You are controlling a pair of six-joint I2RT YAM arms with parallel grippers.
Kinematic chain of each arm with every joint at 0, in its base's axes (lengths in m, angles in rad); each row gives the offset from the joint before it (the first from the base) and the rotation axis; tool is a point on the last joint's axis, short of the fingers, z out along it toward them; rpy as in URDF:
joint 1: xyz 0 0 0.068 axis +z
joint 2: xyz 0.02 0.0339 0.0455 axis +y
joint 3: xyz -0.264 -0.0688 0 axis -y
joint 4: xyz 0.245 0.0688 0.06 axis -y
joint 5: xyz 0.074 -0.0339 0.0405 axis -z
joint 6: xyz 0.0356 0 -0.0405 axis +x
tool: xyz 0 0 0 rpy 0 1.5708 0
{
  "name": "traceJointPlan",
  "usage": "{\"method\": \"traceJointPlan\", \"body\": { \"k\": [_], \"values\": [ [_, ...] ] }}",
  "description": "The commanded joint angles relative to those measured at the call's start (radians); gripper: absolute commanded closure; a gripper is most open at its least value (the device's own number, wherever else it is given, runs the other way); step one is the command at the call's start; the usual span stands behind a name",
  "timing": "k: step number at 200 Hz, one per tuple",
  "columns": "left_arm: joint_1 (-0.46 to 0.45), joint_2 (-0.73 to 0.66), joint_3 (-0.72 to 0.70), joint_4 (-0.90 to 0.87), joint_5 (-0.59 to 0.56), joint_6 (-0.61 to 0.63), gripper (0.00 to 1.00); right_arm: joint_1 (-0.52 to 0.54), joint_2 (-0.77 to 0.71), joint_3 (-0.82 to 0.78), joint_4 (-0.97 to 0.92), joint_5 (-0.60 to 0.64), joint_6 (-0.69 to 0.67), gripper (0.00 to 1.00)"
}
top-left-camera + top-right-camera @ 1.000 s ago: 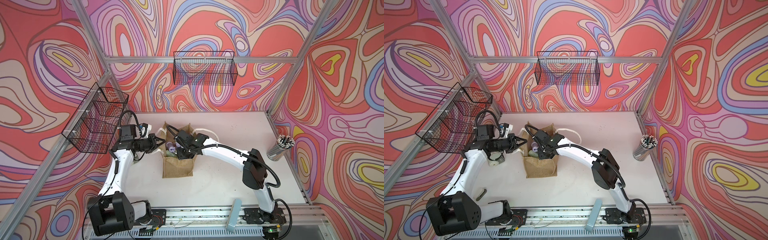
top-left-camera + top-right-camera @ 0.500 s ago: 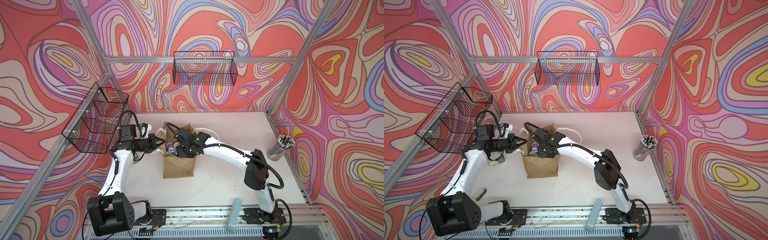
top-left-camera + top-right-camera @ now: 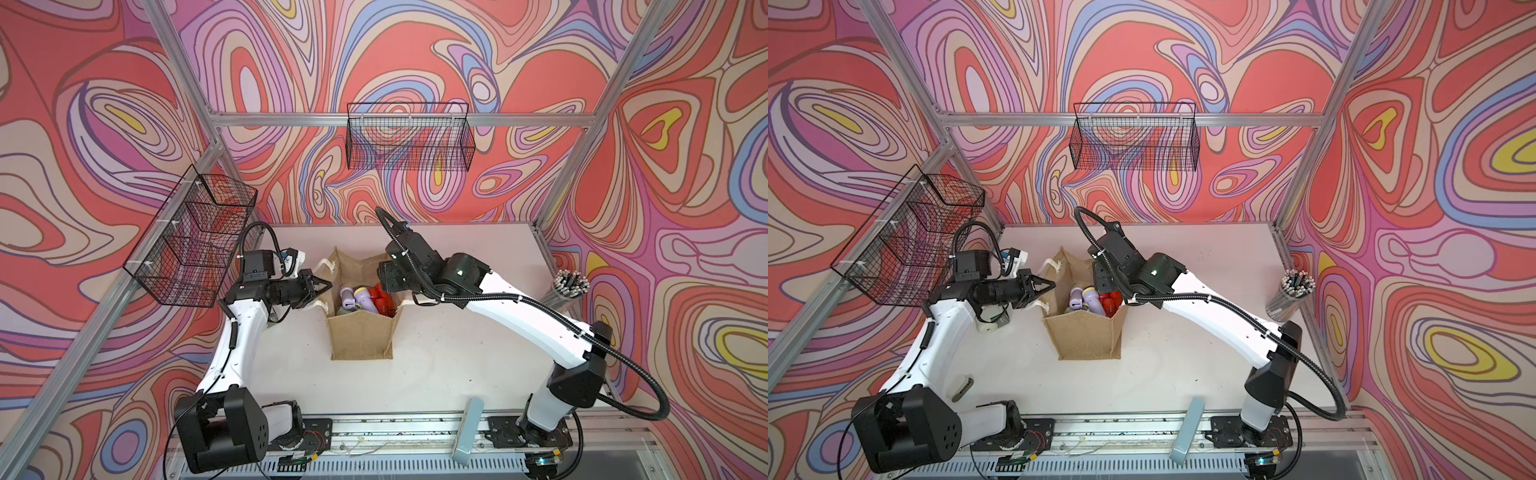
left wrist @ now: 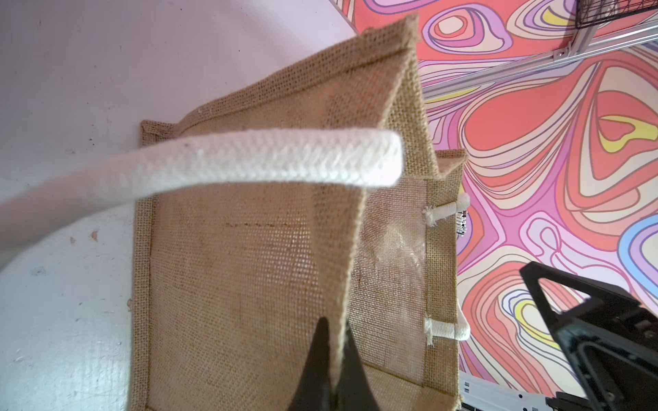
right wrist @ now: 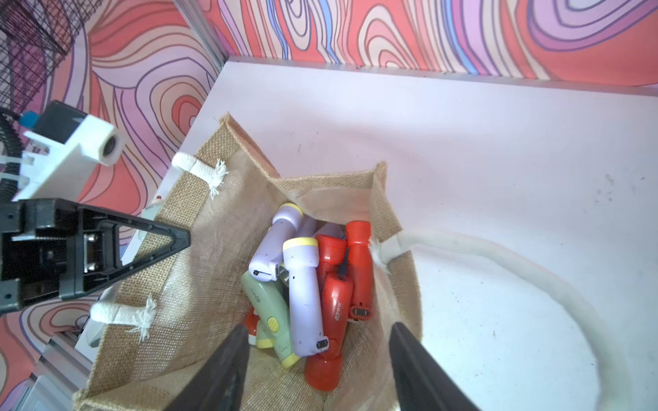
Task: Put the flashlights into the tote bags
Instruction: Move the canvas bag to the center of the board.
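My left gripper shifts the bag's rim outward and toward the table's middle next, then releases it, since the flashlights already lie piled inside the bag (image 3: 360, 336).
The tan burlap tote bag (image 3: 360, 336) (image 3: 1088, 338) stands open mid-table. Several flashlights lie piled inside it: lilac ones (image 5: 302, 295) (image 3: 360, 296), red ones (image 5: 334, 302) (image 3: 380, 299) and a pale green one (image 5: 267, 304). My left gripper (image 4: 333, 336) (image 3: 327, 286) (image 3: 1051, 285) is shut on the bag's left rim and holds that wall out. Over the bag's mouth at its right side hangs my right gripper (image 5: 317, 329), open, with nothing between its fingers (image 5: 228, 359). From the top views its wrist (image 3: 401, 270) hides the fingertips.
Black wire baskets hang on the back wall (image 3: 409, 141) and the left wall (image 3: 191, 245). A clear cup of grey rods (image 3: 569, 286) stands at the table's right edge. One white rope handle (image 5: 498, 256) lies on the table right of the bag. A grey block (image 3: 467, 432) leans at the front rail.
My right gripper has opened wider and lifted back and to the right, out of the bag's mouth. The left arm has stayed put, but the bag has shifted slightly to the right and front, its mouth wider.
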Motion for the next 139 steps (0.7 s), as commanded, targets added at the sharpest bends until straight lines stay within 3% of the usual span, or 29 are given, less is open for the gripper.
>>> {"method": "traceJointPlan", "body": {
  "k": [1, 33, 76, 87, 105, 139],
  "values": [
    [0.003, -0.035, 0.020, 0.024, 0.032, 0.020, 1.00, 0.004, -0.016, -0.048, -0.006, 0.078, 0.011, 0.35],
    [0.002, -0.035, 0.020, 0.023, 0.028, 0.019, 1.00, 0.001, -0.068, -0.105, -0.026, 0.145, 0.043, 0.33],
    [-0.006, -0.039, 0.029, 0.018, 0.011, 0.017, 1.00, -0.062, -0.029, -0.189, -0.044, 0.060, 0.090, 0.34],
    [-0.026, -0.039, 0.040, 0.004, -0.020, 0.024, 1.00, -0.086, -0.018, -0.220, -0.003, 0.011, 0.080, 0.47],
    [-0.066, -0.024, 0.053, -0.013, -0.065, 0.030, 1.00, -0.135, 0.001, -0.269, 0.107, -0.084, 0.059, 0.76],
    [-0.157, 0.013, 0.075, -0.004, -0.173, -0.010, 1.00, -0.207, 0.037, -0.284, 0.242, -0.200, -0.008, 0.97]
  ]
}}
